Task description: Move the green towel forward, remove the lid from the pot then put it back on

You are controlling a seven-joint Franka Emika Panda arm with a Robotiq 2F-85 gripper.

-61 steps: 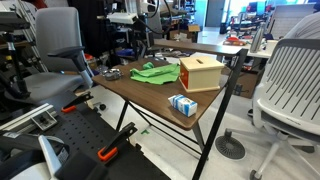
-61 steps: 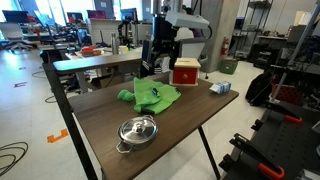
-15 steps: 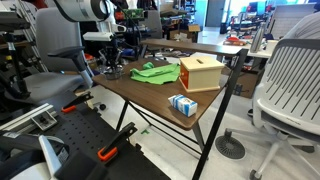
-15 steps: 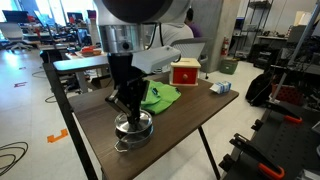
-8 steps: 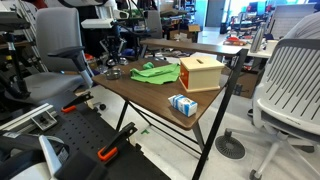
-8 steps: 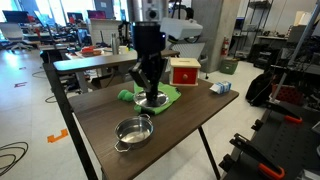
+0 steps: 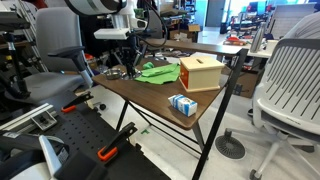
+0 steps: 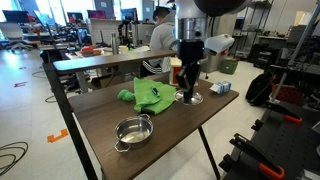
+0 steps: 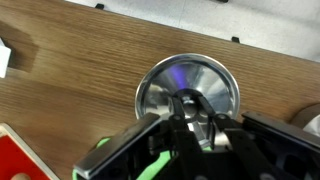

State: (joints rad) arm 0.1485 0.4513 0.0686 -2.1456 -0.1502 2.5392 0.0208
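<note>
My gripper will put the lid down on the bare wood by the table's edge next and let go of the lid's knob there, because that clear spot is below it.
The lid (image 9: 188,88), a round silvery disc, fills the middle of the wrist view. My gripper (image 9: 190,112) is shut on its small knob. In an exterior view the gripper (image 8: 188,90) holds the lid (image 8: 190,99) low over the brown table (image 8: 175,140), just right of the green towel (image 8: 155,96); I cannot tell whether the lid touches the wood. The pot (image 8: 133,131) stands uncovered near the table's front left. The rumpled towel (image 7: 155,71) lies beside the orange box (image 7: 200,72).
A small blue-and-white carton (image 8: 219,88) lies right of the gripper, also near the table edge (image 7: 182,104). The red-orange box (image 8: 176,70) stands just behind the arm. Office chairs (image 7: 290,80) and desks surround the table.
The gripper lifted the lid off the pot one second ago, carried it over the towel, and now holds it lower at the towel's right side. The pot stays open.
</note>
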